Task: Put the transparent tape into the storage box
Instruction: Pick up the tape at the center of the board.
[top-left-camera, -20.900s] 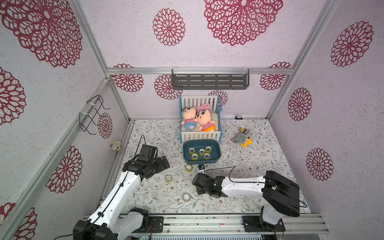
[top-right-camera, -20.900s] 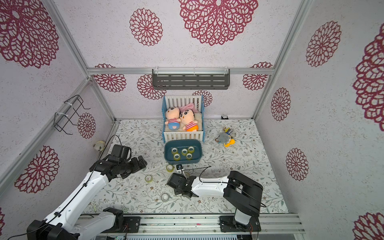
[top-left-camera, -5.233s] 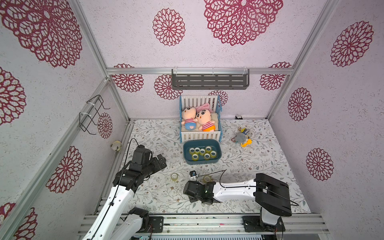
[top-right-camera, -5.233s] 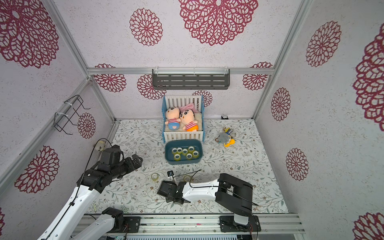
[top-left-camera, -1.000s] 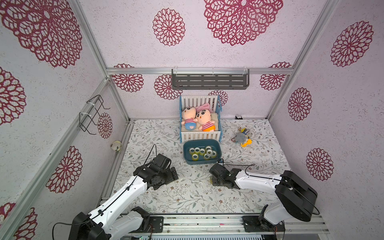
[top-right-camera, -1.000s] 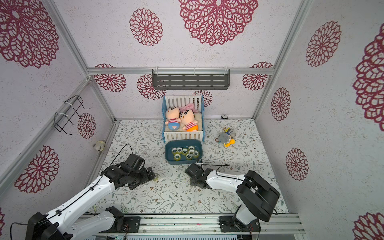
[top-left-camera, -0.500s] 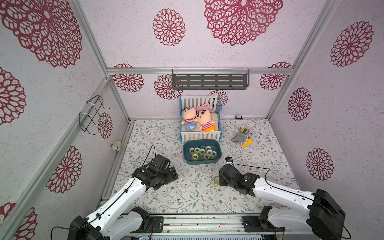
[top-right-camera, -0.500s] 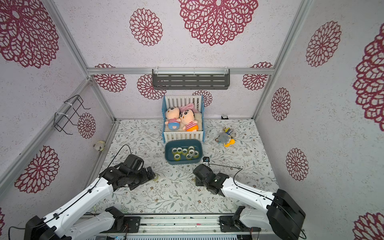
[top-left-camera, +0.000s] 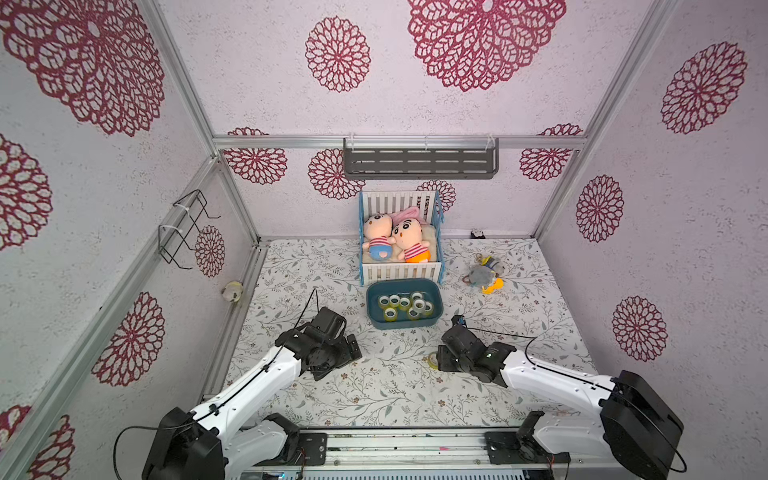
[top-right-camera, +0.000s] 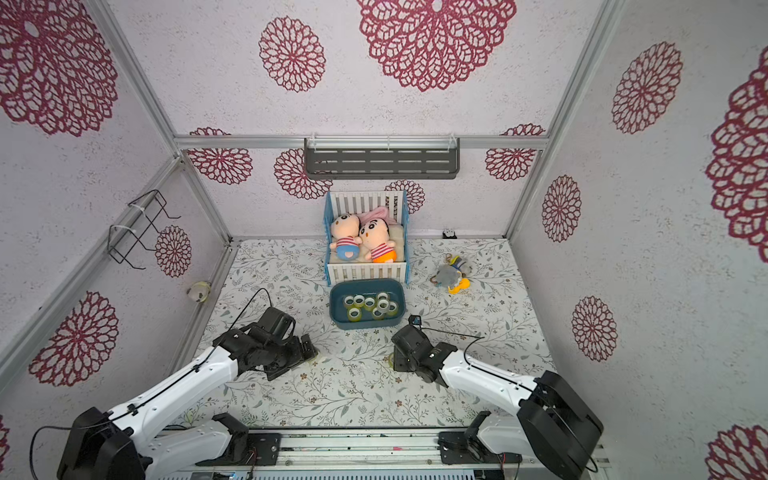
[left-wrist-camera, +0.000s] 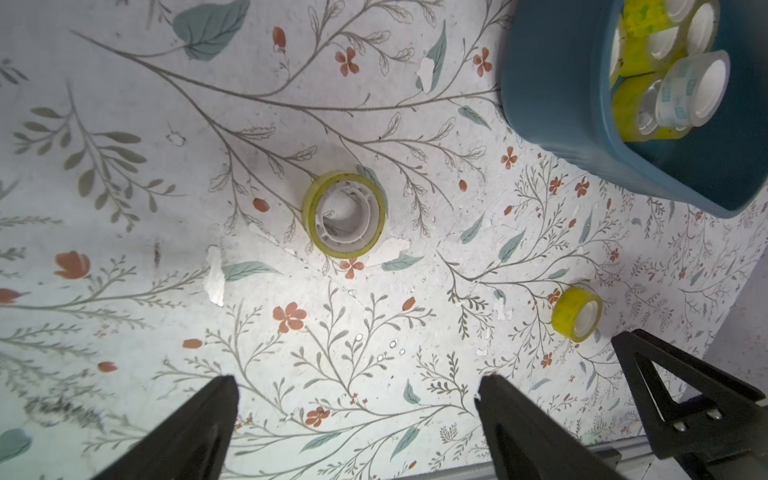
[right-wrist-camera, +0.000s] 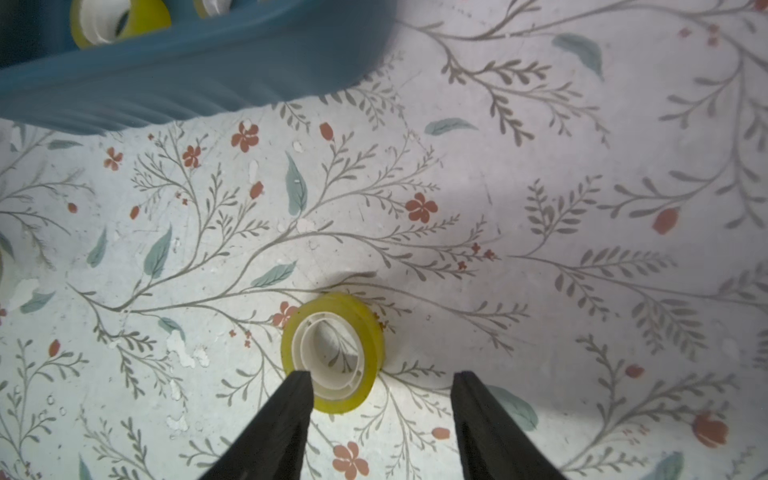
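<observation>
My right gripper comes down onto the flat-lying roll's side (right-wrist-camera: 370, 349) next, one finger in its hole and one outside, since the open hole is beside one finger.
The dark teal storage box (top-left-camera: 402, 325) (top-right-camera: 368, 325) sits in front of the crib and holds several tape rolls (top-left-camera: 405, 305). A yellowish transparent tape roll (right-wrist-camera: 332, 353) (top-left-camera: 433, 360) lies flat on the floral mat. My right gripper (right-wrist-camera: 378, 386) (top-left-camera: 441, 360) is open just to the right of that roll, which sits off one fingertip, not between the fingers. Another roll (left-wrist-camera: 345, 214) lies flat ahead of my left gripper (left-wrist-camera: 357, 386) (top-left-camera: 353, 347), which is open and empty. In the left wrist view the box wall (left-wrist-camera: 552, 83) and the roll (left-wrist-camera: 577, 313) by my right gripper also show.
A white-slatted blue crib (top-left-camera: 401, 270) with two dolls stands behind the box. A small plush toy (top-left-camera: 484, 276) lies to the right of it. A grey shelf (top-left-camera: 419, 162) hangs on the back wall, a wire rack (top-left-camera: 183, 228) on the left wall.
My right arm has moved to the right over the mat and its jaws have widened; a tape roll now rests on the mat at its fingertips. The left arm has moved across the mat and lower.
</observation>
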